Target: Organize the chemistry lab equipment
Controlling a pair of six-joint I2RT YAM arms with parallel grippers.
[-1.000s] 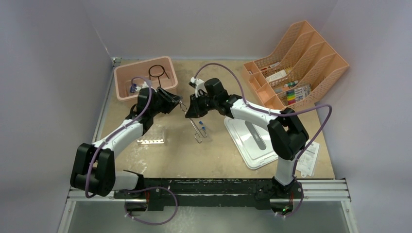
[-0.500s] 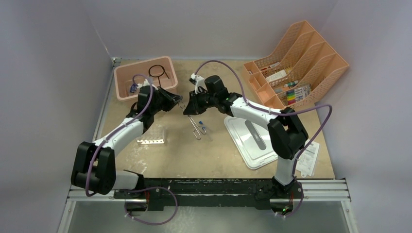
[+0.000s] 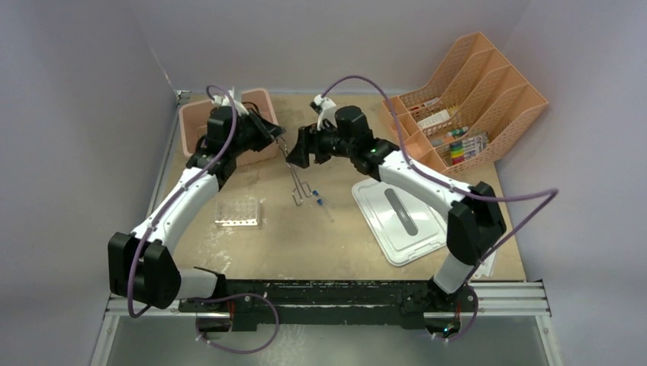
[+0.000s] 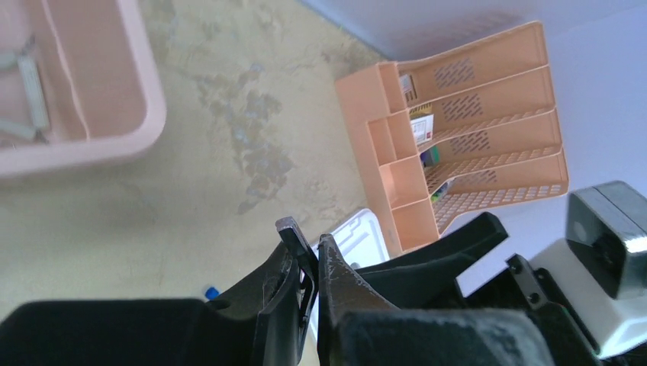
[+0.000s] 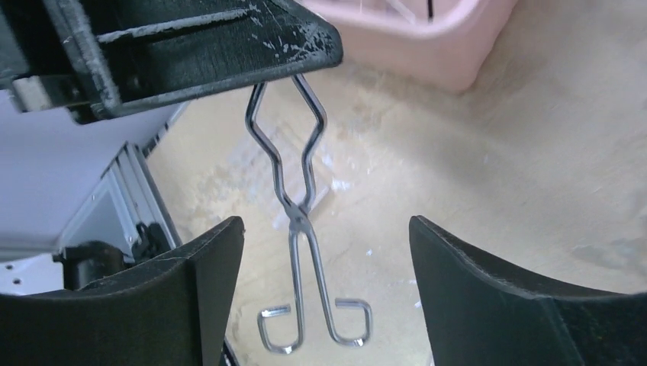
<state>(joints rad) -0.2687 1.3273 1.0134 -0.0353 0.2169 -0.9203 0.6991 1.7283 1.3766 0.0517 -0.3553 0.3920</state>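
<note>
Other lab equipment is already in the pink basket (image 4: 103,95), so my left gripper will move over it next, tip its fingers down and go lower to let go of the tongs inside.
The silver scissor-handled tongs (image 3: 296,183) hang in the air over the table's middle, handle loops down. My left gripper (image 3: 281,143) is shut on their upper tip end; in the left wrist view its jaws (image 4: 309,236) are pinched together on thin metal. In the right wrist view the tongs (image 5: 301,221) dangle from the left gripper's black fingers (image 5: 191,46). My right gripper (image 5: 324,225) stands open just right of the tongs (image 3: 301,149) and touches nothing. Two blue-capped vials (image 3: 317,200) lie on the table below. The clear plastic tube rack (image 3: 237,211) sits to the left.
A pink basket (image 3: 187,130) stands at the back left, partly hidden by the left arm. An orange file organizer (image 3: 465,107) with pens and boxes fills the back right. A white lid (image 3: 397,221) lies right of centre. A white paper slip (image 3: 488,259) lies at the right edge.
The left gripper closed on the tongs' tip and raised them toward the back. The right gripper opened, let the tongs go and drew back to the right.
</note>
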